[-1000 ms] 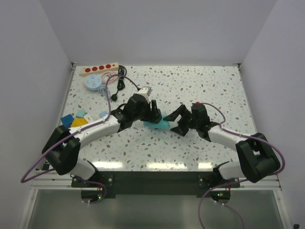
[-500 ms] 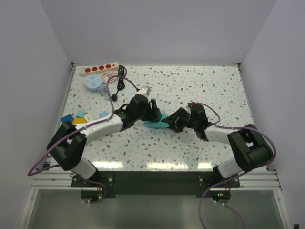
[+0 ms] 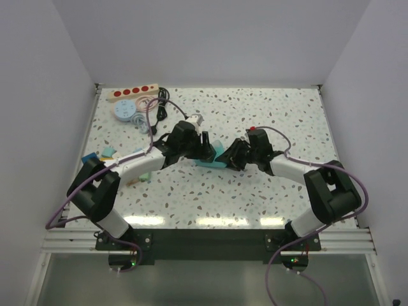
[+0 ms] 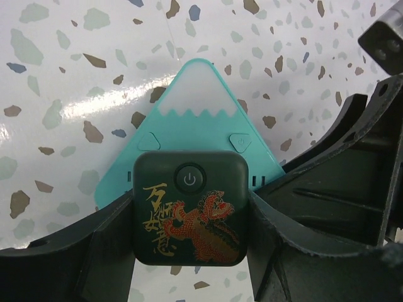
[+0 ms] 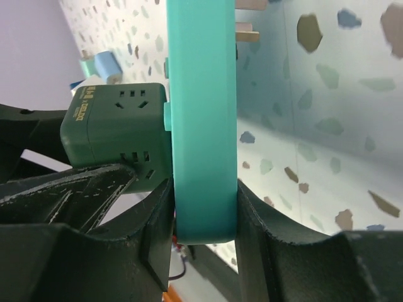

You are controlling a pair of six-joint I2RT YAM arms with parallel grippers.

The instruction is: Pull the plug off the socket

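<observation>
I need to pull the cube (image 5: 119,132) off the held socket, to my left gripper's left in the top view, and lower it among the coloured blocks there.
A dark green cube plug (image 4: 189,207) with a power button and a dragon print sits plugged onto a flat teal triangular socket piece (image 4: 195,107). My left gripper (image 4: 189,212) is shut on the cube's two sides. In the right wrist view the teal piece (image 5: 201,126) stands edge-on with the cube (image 5: 119,132) on its left face. My right gripper (image 5: 204,214) is shut across its thickness. In the top view both grippers, left (image 3: 205,152) and right (image 3: 231,158), meet mid-table around the teal piece (image 3: 215,162).
A cream power strip (image 3: 132,93) with red outlets lies at the back left, a black plug and cord (image 3: 160,113) beside it. A light-blue disc (image 3: 124,111), a small white adapter (image 3: 194,120) and coloured blocks (image 3: 105,153) lie left of the arms.
My right gripper has moved left to the teal piece and shut on it. My left gripper has kept its hold on the green cube and shifted slightly toward the back.
</observation>
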